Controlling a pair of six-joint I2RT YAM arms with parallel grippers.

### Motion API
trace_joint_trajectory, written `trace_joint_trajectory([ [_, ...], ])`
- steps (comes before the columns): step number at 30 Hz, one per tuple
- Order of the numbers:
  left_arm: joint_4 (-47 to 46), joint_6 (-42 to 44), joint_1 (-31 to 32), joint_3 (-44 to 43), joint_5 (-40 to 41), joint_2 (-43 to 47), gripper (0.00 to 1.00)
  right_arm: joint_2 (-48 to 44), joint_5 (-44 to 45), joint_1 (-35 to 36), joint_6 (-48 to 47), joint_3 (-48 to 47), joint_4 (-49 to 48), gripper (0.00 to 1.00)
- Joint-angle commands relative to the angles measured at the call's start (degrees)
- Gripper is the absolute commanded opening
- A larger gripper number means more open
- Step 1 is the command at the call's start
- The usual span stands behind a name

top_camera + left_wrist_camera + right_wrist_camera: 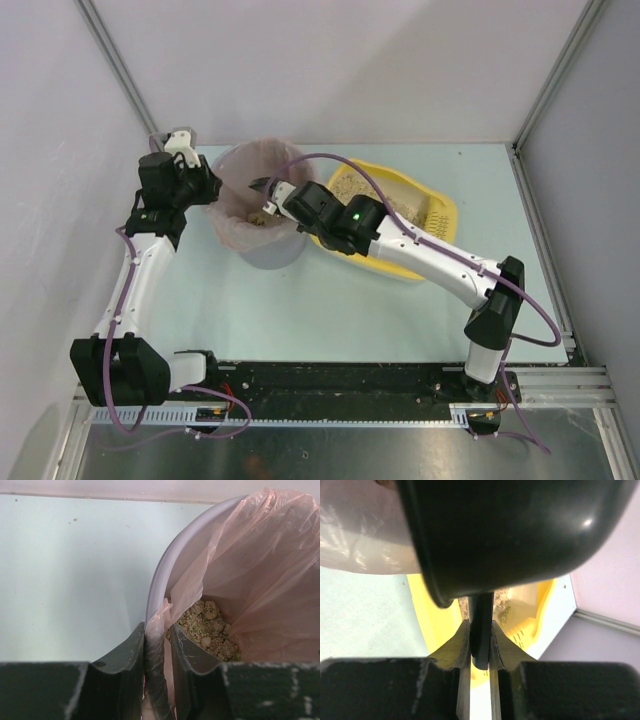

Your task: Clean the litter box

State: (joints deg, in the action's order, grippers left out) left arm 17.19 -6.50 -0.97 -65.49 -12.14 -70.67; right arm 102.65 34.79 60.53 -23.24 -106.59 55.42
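Clumps lie in the bag, so my right gripper will take the scoop [481,635] to the right in the top view and down into the yellow litter box [503,603], then release it.
The yellow litter box [435,215] with beige litter lies right of the grey bin [262,252] with a pink bag liner [250,175]; the box also shows in the right wrist view [435,617]. My right gripper [268,198] is shut on the handle of the black scoop [481,635] and holds it over the bin's mouth; the scoop's underside [510,530] fills the right wrist view. My left gripper [157,645] is shut on the bin's rim and liner [260,565] at its left side. Clumped litter [210,630] lies in the bag.
Grey walls stand close at the back and both sides. A metal frame rail [540,380] runs along the near edge by the arm bases.
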Motion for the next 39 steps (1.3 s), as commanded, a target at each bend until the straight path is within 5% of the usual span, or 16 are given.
trace_joint_trajectory([
  [1,2.41,0.35,2.12,-0.95,-6.05,0.54,0.28,-2.81,-6.03,-0.41,0.3,-6.26,-2.85,0.0],
  [9,2.32,0.44,2.12,-1.04,-5.79,0.8,0.4,-6.49,-16.49,-4.89,7.06,-7.58,-5.49,0.01],
  [16,2.06,0.88,2.12,-0.86,-4.12,2.12,0.82,-12.2,-37.98,-14.9,14.53,-3.82,-5.15,0.01],
  [19,1.36,1.23,2.12,-0.43,-2.36,3.08,0.93,-14.75,-45.04,-22.28,17.0,2.59,-5.75,0.01],
  [28,-0.14,1.58,2.12,-0.86,0.98,5.63,0.98,-21.88,-51.3,-39.24,16.39,19.9,-7.25,0.01],
  [39,-0.32,0.35,1.41,-3.85,0.63,6.87,1.0,-16.79,-56.58,-46.46,11.29,24.32,-7.34,0.0],
])
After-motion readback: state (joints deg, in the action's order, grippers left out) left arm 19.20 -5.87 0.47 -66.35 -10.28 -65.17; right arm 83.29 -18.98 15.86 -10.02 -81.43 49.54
